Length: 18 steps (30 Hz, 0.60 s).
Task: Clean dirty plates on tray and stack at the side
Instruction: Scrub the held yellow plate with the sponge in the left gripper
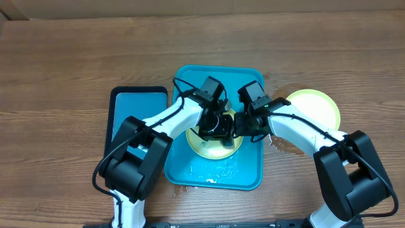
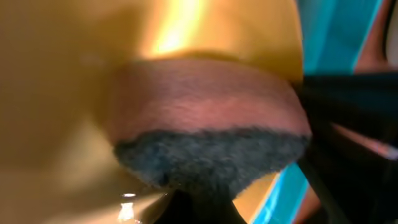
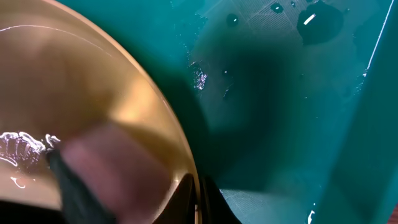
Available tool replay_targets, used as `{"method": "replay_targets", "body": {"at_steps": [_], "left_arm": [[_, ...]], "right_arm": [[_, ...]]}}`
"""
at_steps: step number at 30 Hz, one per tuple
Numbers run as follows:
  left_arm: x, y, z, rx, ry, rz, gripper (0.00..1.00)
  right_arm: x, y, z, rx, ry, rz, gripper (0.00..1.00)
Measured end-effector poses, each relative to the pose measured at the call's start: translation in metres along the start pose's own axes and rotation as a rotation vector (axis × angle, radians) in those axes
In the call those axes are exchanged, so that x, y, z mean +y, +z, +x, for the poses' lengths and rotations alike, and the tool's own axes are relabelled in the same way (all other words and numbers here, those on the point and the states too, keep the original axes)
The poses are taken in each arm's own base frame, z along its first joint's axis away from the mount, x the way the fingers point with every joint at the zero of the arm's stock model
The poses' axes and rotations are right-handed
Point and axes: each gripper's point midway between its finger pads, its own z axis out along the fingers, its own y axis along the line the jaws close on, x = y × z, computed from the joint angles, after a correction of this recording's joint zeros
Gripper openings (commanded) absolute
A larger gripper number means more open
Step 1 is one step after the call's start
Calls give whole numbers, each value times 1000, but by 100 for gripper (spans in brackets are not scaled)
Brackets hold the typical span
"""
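Note:
The smaller blue tray (image 1: 138, 107) is empty and to the left of my left gripper in the overhead view, so next my left gripper will lift off the plate, move across, go down and release the sponge.
A yellow-green plate (image 1: 212, 149) lies on the turquoise tray (image 1: 190, 79), which is wet. My left gripper (image 1: 214, 130) is shut on a pink sponge with a dark scouring face (image 2: 205, 124) and presses it on this plate (image 2: 62, 93). My right gripper (image 1: 240, 126) is shut on the plate's right rim; in the right wrist view the rim (image 3: 186, 162) runs between the fingers (image 3: 198, 202), with the sponge (image 3: 106, 168) at lower left. A second yellow-green plate (image 1: 313, 107) lies on the table right of the tray. The light blue plate is not in view.
A smaller dark-rimmed blue tray (image 1: 139, 107) lies just left of the turquoise one. Water pools in the turquoise tray's near end (image 1: 215, 170) and wets the wood at its right side (image 1: 278, 142). Both arms cross over the tray.

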Motion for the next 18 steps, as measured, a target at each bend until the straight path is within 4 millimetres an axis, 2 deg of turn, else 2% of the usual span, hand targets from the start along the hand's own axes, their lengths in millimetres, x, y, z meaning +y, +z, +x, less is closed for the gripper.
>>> {"method": "replay_targets", "body": {"at_steps": [4,9,13,18], "left_arm": [[8,-2,20,90,-76,-17,4],[39,-19,39,161,-190,-161,4],[70,-37,38,134,-228,-362,4],[102,-60,18,22,-204,-597,4]], "right_arm": [[0,0,0,1,0,0,4],[0,0,0,1,0,1,4],[0,0,0,1,0,0,4],[2,0,1,4,1,-8,4]]}}
